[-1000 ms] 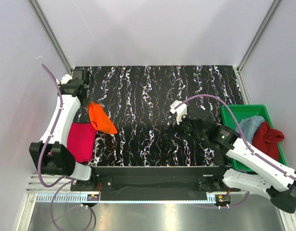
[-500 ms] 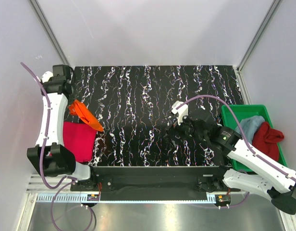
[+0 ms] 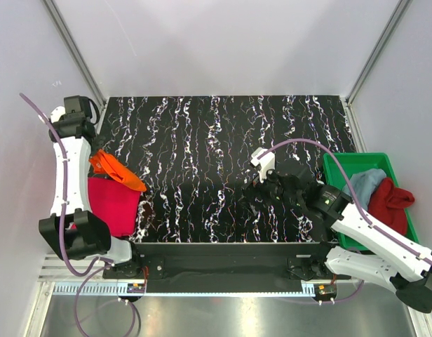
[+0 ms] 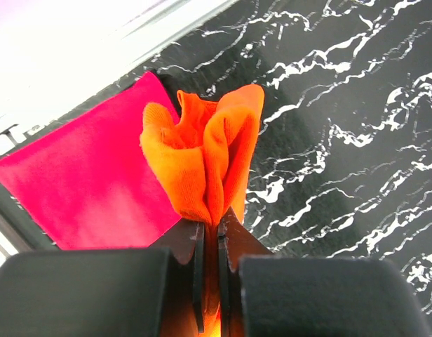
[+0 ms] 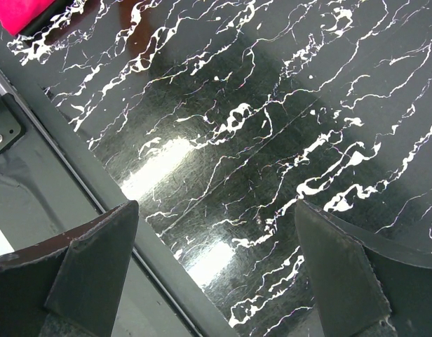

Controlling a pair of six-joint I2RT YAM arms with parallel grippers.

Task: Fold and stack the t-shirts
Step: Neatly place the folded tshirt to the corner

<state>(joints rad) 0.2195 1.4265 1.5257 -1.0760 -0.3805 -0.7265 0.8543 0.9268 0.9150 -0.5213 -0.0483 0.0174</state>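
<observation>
The orange t-shirt (image 4: 205, 158) covers only the magenta-pink t-shirt's far edge, so my left gripper should next pull back while turning, to lay the cloth over that folded shirt.
My left gripper (image 4: 211, 225) is shut on the bright orange t-shirt (image 4: 205, 158), which hangs bunched from it above the table's left edge. In the top view the orange shirt (image 3: 116, 170) overlaps the far edge of the magenta-pink t-shirt (image 3: 112, 205), which lies folded flat at the near left; it also shows in the left wrist view (image 4: 90, 182). My right gripper (image 5: 216, 253) is open and empty above the bare table near its front edge; it also shows in the top view (image 3: 252, 191). The light blue t-shirt (image 3: 365, 184) and the dark red t-shirt (image 3: 391, 202) lie crumpled in the green tray (image 3: 342, 168).
The black marbled table top (image 3: 223, 140) has a raised dark front rail (image 5: 76, 147). White walls enclose it on the left, back and right. The green tray stands at the right edge.
My left gripper has carried the orange t-shirt leftward over the pink shirt's far edge. The right arm has barely moved.
</observation>
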